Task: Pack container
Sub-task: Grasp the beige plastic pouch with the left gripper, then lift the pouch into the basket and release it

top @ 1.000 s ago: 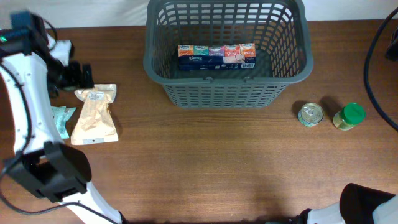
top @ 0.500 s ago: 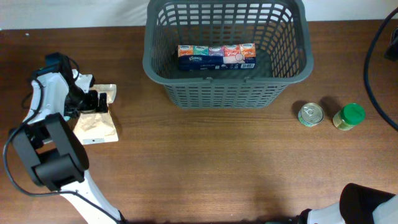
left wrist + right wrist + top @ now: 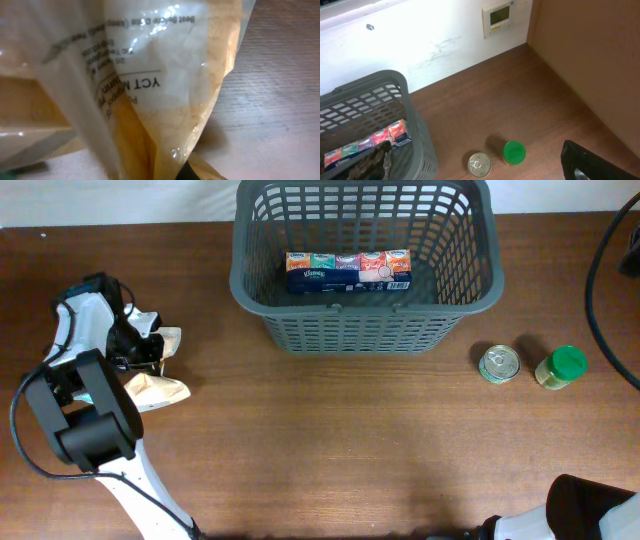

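Observation:
My left gripper moves up and toward the right in the overhead view, over the container's bare bottom, to release next, since tall sides ring that bottom.
The container (image 3: 365,332), a large dark grey slotted basket, stands at the back centre with a multicoloured tissue pack (image 3: 348,270) lying inside it. At the left, my left gripper (image 3: 143,350) is shut on the middle of a tan powder pouch (image 3: 160,389), which is creased and bunched up. That pouch (image 3: 150,75) fills the left wrist view and hides the fingers. My right gripper (image 3: 475,162) hangs high above the table's right side, wide open and holding nothing. The container's near wall (image 3: 417,130) shows at the left of that view.
A small tin can (image 3: 499,364) and a green-lidded jar (image 3: 561,367) stand right of the basket; the right wrist view also shows the can (image 3: 479,164) and jar (image 3: 514,152). A white wall with a thermostat (image 3: 499,18) runs behind the table. A black cable (image 3: 598,300) curves at the right edge.
My left gripper has come down onto the pouch and closed on it. The pouch, flat before, is now crumpled and pinched together at its middle. The right arm has not moved.

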Tool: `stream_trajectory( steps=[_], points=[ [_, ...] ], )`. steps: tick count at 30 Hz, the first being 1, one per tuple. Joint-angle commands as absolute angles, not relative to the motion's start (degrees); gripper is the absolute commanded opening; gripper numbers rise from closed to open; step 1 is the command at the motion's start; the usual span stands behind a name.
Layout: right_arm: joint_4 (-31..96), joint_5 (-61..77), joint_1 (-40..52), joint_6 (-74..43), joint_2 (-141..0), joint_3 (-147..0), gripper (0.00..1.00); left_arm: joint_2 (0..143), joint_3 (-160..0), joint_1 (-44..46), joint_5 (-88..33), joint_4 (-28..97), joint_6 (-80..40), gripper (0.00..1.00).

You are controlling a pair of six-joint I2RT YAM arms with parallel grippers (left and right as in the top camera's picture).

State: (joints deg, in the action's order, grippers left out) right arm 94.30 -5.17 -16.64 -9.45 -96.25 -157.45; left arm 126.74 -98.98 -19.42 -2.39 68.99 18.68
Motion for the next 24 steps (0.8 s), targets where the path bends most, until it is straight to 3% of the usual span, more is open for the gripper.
stream_trajectory(
  steps=[1, 8, 10, 13, 20, 24],
  points=[
    [94.1, -6.1, -17.1, -9.9, -96.6, -157.5, 0.99, 125.3, -117.8, -18.5, -2.6, 78.3, 18.7, 0.02],
    [94.1, -6.1, -17.1, -9.9, -96.6, -157.5, 0.99, 121.3, -151.0, -14.1, -9.2, 82.3, 20.4, 0.01],
    [94.1, -6.1, -17.1, -9.9, -96.6, -157.5, 0.99, 119.8, -161.4, -10.0, -19.4, 79.9, 26.0, 0.02],
    [94.1, -6.1, -17.1, -9.9, -96.6, -157.5, 0.99, 118.7, -168.0, -3.4, -25.8, 78.0, 34.8, 0.02],
    [94.1, -6.1, -17.1, -9.9, -96.6, -157.5, 0.99, 119.8, -168.6, 17.8, -25.4, 74.6, 59.4, 0.02],
    [94.1, -6.1, -17.1, -9.9, -96.6, -157.5, 0.99, 124.0, -164.3, 24.8, -19.3, 70.0, 63.9, 0.02]
  ],
)
